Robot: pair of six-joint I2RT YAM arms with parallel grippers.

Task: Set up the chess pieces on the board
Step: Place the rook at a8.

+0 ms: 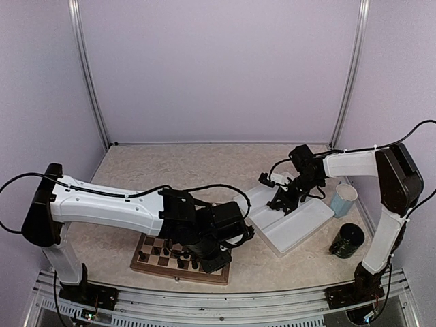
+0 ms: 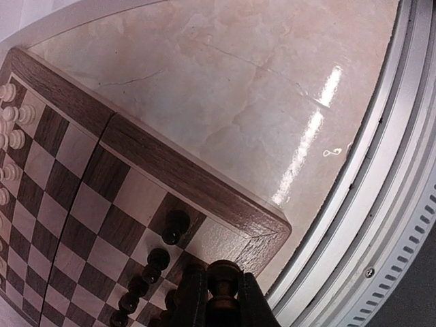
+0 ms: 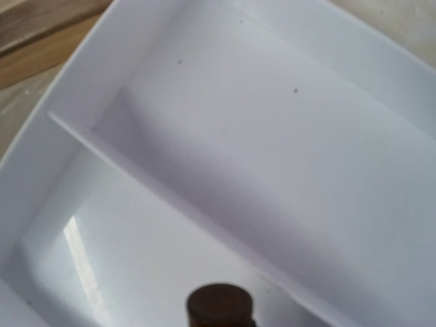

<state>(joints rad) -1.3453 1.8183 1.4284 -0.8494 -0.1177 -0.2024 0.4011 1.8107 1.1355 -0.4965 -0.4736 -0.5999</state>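
Note:
The dark chess piece goes onto the light corner square (image 1: 216, 271) (image 2: 217, 242) inside the board's wooden border next, and my left gripper lowers first.
The board (image 1: 176, 275) lies at the near left, under my left arm. Dark chess pieces (image 2: 173, 227) stand in a line on it near its corner, and cream ones (image 2: 19, 114) show at the far left edge. My left gripper (image 2: 223, 285) is shut on a dark chess piece (image 2: 223, 272), just above the board's corner square (image 2: 216, 240). My right gripper (image 1: 281, 203) hangs over the white tray (image 1: 303, 228). Its fingers stay out of the right wrist view, where a dark piece's round base (image 3: 219, 305) sits at the bottom, apparently held.
The tray's divider (image 3: 170, 197) splits it into two compartments, both showing bare white. A pale blue cup (image 1: 343, 199) and a black cup (image 1: 349, 240) stand to the right of the tray. A metal rail (image 2: 381, 204) runs along the table's near edge.

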